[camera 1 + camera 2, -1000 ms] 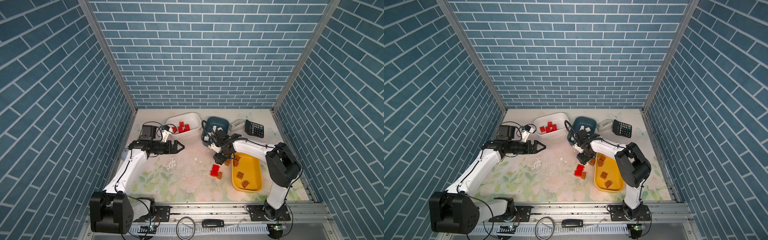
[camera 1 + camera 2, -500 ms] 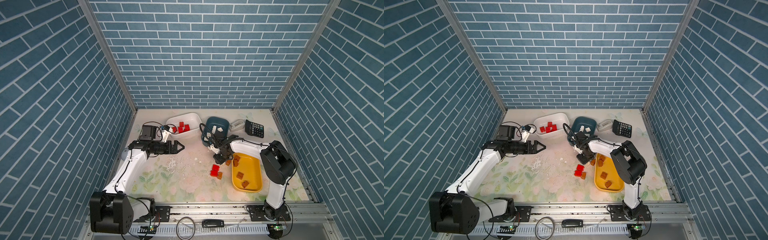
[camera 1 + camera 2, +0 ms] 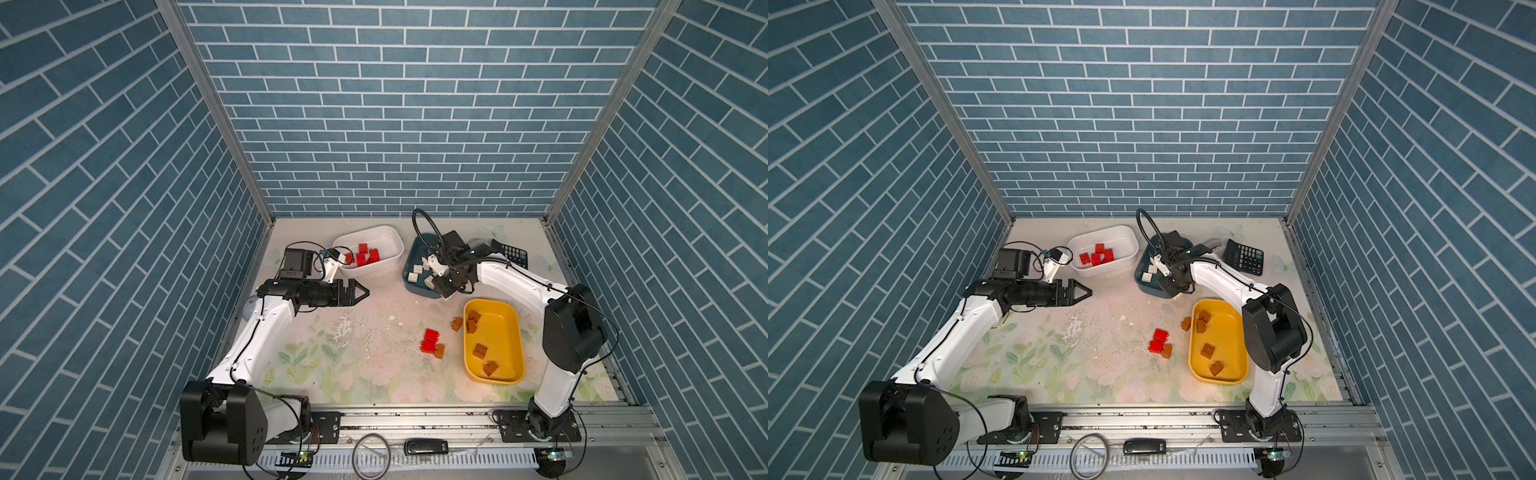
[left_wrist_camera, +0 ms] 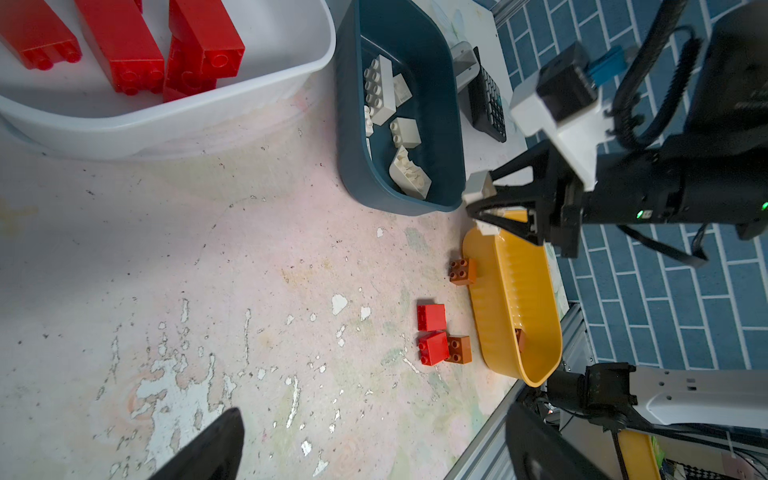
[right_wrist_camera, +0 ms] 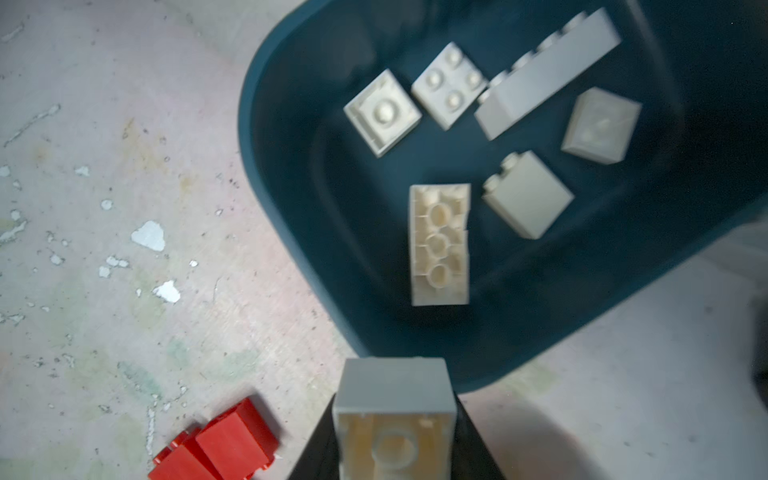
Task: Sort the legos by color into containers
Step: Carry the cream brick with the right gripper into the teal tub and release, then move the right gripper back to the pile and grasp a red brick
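My right gripper carries the cream-white lego (image 5: 392, 415) outward past the white legos next. It then releases the lego at the teal container's far end (image 5: 676, 68), since the container's bare bottom lies outward there.
My right gripper (image 3: 443, 287) is shut on a cream-white lego (image 5: 392, 415) and hovers at the near rim of the dark teal container (image 3: 411, 286), which holds several white legos (image 5: 440, 245). The white container (image 3: 397, 243) holds several red legos (image 3: 365, 255). Several brown legos (image 3: 480, 351) lie in the yellow container (image 3: 511, 320). On the mat between the arms lie two red legos (image 3: 429, 340) and two brown ones (image 3: 457, 323), one beside the yellow container, one (image 3: 439, 351) against the red pair. My left gripper (image 3: 363, 293) stands open and empty near the white container.
A black calculator (image 3: 513, 255) and a grey tape dispenser (image 4: 463, 66) sit to the right of the teal container. The metal front rail (image 3: 415, 415) carries a cable loop (image 3: 371, 455) and a small black device (image 3: 426, 446). Brick-patterned walls close in three sides.
My right gripper closed on the white lego and carried it from beside the yellow container back toward the teal one. The left arm has stayed still.
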Available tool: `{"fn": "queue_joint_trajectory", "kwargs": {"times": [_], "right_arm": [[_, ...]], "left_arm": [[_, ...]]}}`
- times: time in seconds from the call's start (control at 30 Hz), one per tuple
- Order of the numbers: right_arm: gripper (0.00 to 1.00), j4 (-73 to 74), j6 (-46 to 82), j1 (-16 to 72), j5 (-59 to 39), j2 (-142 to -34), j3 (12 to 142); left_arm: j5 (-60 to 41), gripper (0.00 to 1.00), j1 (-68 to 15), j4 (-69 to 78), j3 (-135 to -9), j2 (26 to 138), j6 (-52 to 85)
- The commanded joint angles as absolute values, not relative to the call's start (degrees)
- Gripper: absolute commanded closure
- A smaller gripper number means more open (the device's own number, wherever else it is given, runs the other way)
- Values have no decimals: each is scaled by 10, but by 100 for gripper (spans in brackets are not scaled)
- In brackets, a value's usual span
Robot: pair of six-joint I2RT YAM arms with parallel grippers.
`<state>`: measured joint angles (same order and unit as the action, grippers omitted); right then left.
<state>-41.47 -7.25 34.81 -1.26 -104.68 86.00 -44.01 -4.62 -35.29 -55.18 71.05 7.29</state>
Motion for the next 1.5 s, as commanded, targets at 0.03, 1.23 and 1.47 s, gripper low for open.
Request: {"fn": "queue_joint_trajectory", "kwargs": {"times": [0.03,1.23,1.47], "right_arm": [[75,-420,-133,315,1,-1094,929],[41,-390,-236,266,-112,-1145,1014],[42,-408,-222,307,-181,-991,837]], "left_arm": [[-448,0,-42,-355,-565,713,73],[-439,0,-42,-374,-564,704,70],[-440,1,-42,-372,-566,710,70]]}}
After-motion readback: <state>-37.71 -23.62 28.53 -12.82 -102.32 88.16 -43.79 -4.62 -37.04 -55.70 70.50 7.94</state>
